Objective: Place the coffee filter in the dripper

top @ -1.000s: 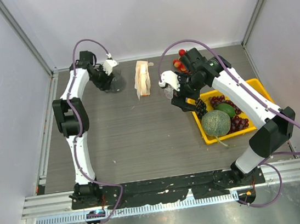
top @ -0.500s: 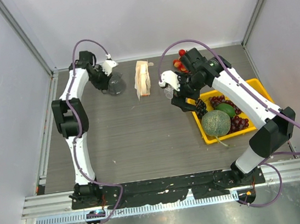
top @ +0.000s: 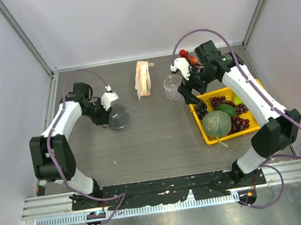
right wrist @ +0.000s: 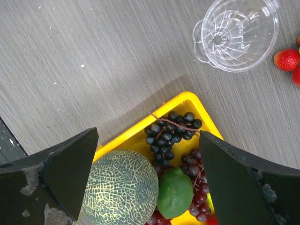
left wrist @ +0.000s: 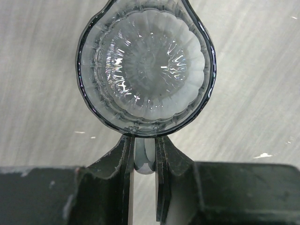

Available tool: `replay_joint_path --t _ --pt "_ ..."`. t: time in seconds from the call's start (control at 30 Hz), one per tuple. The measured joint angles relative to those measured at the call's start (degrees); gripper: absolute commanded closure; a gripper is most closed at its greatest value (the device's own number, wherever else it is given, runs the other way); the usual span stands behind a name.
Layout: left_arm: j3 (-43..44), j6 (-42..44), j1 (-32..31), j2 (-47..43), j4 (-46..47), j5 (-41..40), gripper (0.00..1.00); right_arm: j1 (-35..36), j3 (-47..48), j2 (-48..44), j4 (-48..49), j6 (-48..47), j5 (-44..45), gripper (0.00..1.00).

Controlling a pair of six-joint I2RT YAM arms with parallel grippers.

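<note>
The glass cup (top: 120,119) will go back and toward the yellow tray in my left gripper, onto the table's open middle.
The clear ribbed dripper (top: 173,85) stands on the table at the back middle, and shows in the right wrist view (right wrist: 236,33) at the upper right. My right gripper (top: 191,95) (right wrist: 147,136) is open and empty over the left end of the yellow tray, just right of the dripper. My left gripper (top: 109,113) (left wrist: 144,140) is shut on the handle of a clear glass cup (top: 120,119) (left wrist: 146,65) at the left middle of the table. No single coffee filter shows; only the pack of stacked filters (top: 143,80) is in view.
The yellow tray (top: 250,84) (right wrist: 187,101) holds a melon (right wrist: 122,187), a lime (right wrist: 176,192) and grapes (right wrist: 173,126). Strawberries (right wrist: 286,58) lie right of the dripper. Walls close the back and sides.
My left arm has carried the glass cup from the back left toward the near left middle. My right gripper has stayed open and moved slightly to the right.
</note>
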Motion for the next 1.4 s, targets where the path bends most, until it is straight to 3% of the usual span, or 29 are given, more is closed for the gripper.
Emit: replay_joint_path --t 0.13,0.3,0.63,0.93,1.1,1.13,1.33,1.37,1.4 --pt "-9.22 0.35 -3.06 -6.08 2.4 0.94 1.0 -2.58 -0.92 -0.44 2.12 2.89 -2.29 0.05" --pt "-16.28 -1.81 -12.37 -10.86 8.55 0.79 1.0 -5.49 -1.05 -0.5 3.89 6.21 -4.85 0.05" --pt "-18.93 -4.33 -28.11 -11.3 19.45 -2.45 1.0 -7.56 -5.27 -3.56 5.57 8.26 -6.34 0.05" --pt "-18.97 -4.04 -33.0 -10.08 22.03 -6.25 0.95 -7.93 -7.43 -5.29 5.77 8.5 -6.54 0.05" --pt "-18.73 -4.07 -33.86 -9.94 22.12 -7.17 0.75 -8.15 -7.54 -5.44 5.97 8.57 -6.47 0.05" --pt "-18.51 -4.09 -33.94 -9.79 21.86 -7.21 0.66 -8.17 -7.54 -5.44 5.97 8.59 -6.47 0.05" --pt "-16.31 -4.44 -34.03 -9.14 18.78 -7.45 0.35 -8.33 -7.52 -5.38 6.51 7.89 -6.4 0.05" --pt "-16.0 -4.31 -34.01 -9.14 18.29 -7.43 0.21 -8.39 -7.5 -5.27 6.73 7.63 -6.4 0.05" --pt "-15.65 -4.55 -34.01 -9.14 17.68 -7.41 0.18 -8.46 -7.26 -4.85 6.78 7.34 -6.4 0.05"
